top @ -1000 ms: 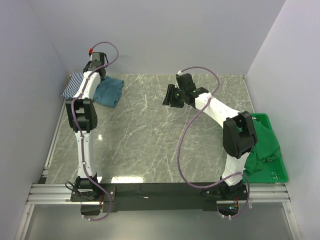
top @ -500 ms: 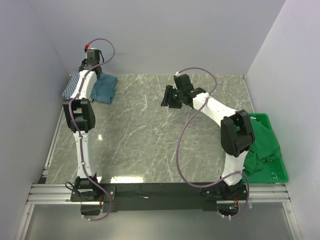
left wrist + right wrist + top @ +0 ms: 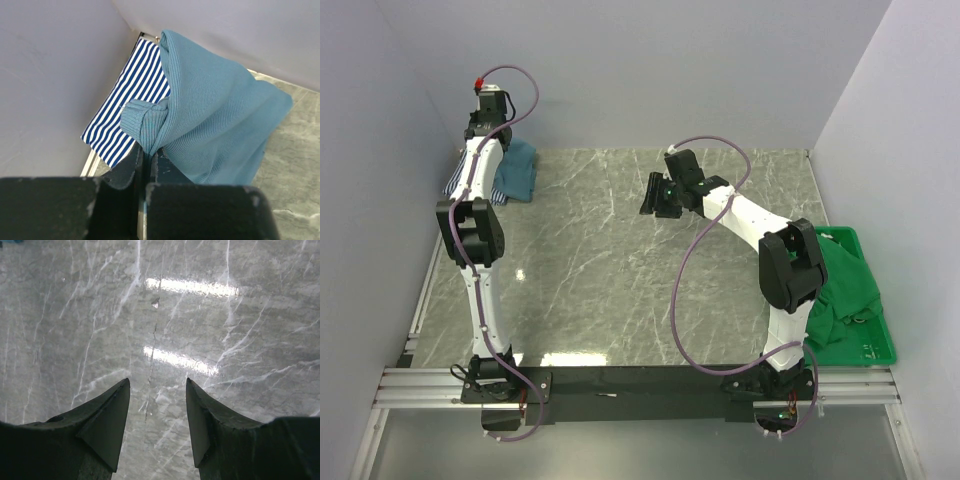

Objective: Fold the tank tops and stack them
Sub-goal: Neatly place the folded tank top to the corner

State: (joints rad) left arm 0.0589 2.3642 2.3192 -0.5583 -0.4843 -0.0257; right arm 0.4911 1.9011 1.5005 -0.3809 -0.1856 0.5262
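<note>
The left gripper shifts over the striped top's uncovered part [image 3: 453, 179] [image 3: 129, 97] next and releases the teal top, since that part lies to the gripper's left in the top view.
The folded teal-blue tank top [image 3: 518, 168] hangs bunched from my left gripper [image 3: 485, 128] at the far left corner, draped partly over the folded navy-and-white striped tank top [image 3: 460, 172]. In the left wrist view the gripper [image 3: 148, 150] is shut on a pinched fold of the teal top [image 3: 215, 120], with the striped top [image 3: 130, 107] lying flat beneath by the wall. My right gripper [image 3: 655, 195] is open and empty above the bare marble; its wrist view [image 3: 157, 385] shows only the tabletop between the fingers.
A green crate [image 3: 868, 335] with green cloth [image 3: 845, 285] in it stands at the right front edge. Grey walls close in the table on the left, back and right. The marble tabletop [image 3: 620, 270] lies between the arms.
My left gripper has carried the teal top leftward and back, so it now overlaps the striped top. The right gripper has shifted slightly left.
</note>
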